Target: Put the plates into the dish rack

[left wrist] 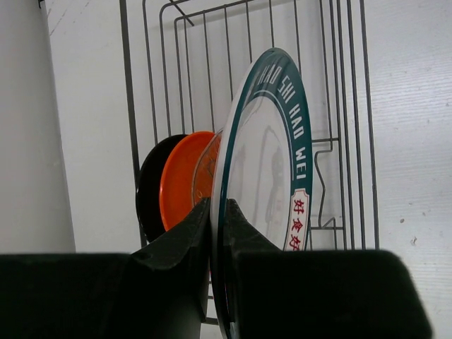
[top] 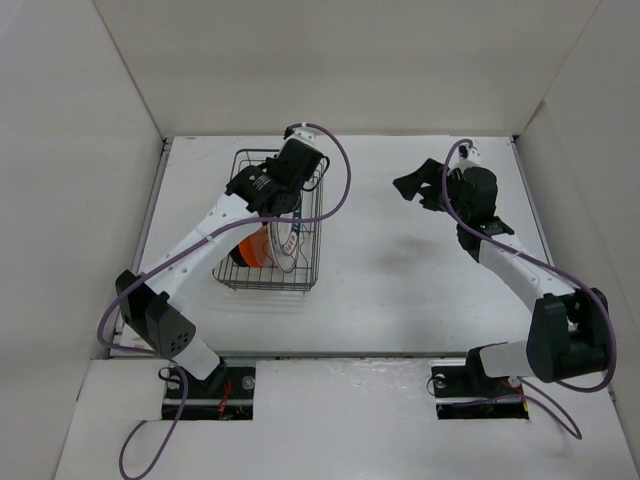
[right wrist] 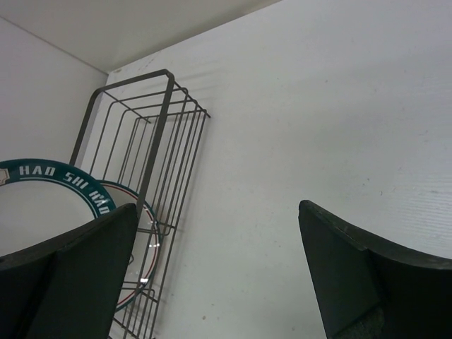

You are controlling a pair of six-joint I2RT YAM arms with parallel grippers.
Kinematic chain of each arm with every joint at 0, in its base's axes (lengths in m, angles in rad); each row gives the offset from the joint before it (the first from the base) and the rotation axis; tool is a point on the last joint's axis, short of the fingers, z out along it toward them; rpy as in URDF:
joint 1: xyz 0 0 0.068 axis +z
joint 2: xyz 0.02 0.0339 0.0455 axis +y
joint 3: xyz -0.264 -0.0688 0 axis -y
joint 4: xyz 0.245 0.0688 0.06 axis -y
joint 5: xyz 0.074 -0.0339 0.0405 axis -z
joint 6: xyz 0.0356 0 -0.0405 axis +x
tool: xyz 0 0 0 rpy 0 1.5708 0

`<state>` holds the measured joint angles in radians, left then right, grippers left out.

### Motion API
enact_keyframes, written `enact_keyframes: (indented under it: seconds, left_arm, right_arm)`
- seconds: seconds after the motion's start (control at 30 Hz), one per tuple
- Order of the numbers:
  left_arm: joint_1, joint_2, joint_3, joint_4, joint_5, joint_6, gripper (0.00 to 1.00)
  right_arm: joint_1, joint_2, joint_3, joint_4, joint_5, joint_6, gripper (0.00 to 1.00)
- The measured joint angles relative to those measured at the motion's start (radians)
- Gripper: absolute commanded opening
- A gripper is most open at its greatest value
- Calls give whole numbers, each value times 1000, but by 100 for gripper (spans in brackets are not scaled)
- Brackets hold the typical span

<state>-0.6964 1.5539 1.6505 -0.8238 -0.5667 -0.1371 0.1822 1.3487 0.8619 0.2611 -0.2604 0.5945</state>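
I will next lower the upright plate a little with my left gripper into the free slot beside the other plates and let go of the plate's rim, because that slot is below the gripper.
The dish rack is a dark wire basket left of centre. My left gripper reaches down into it and is shut on the top rim of the white plate with the dark green band, which stands on edge between the wires. The left gripper pinches that rim between both fingers. Behind it stand a clear glass plate, an orange plate and a black plate, all upright. My right gripper hovers open over bare table to the right of the rack, nothing between its fingers.
The white table is closed in by white walls at the back and both sides. In the right wrist view the rack stands left of the right gripper, with the green-banded plate showing through its wires.
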Motion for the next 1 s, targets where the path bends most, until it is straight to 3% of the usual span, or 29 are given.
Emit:
enact_keyframes:
  seconds: [0.47,0.53,0.6,0.7,0.87,1.0]
  left_arm:
    - [0,31,-14,-14,25,-29,0]
    - [0,42,-15,-15,32,-29,11]
    - [0,46,-15,-15,41,-27,28]
    - [0,46,-14,-8,62,-27,30]
    - [0,50,27,-26,94,-13,43]
    - [0,53,161,-37,114,10,93]
  right_arm:
    - [-32,-15,-10,-20,-10,0,100]
    - [-32,-15,-10,-22,-11,0,100]
    - [-32,-15,-10,-23,-14,0,100]
    - [-32,-15,-10,-23,-26,0,100]
    - [-41,-15,-10,-26,-41,-2,100]
    - [-45,-15,48,-136,-38,-48,100]
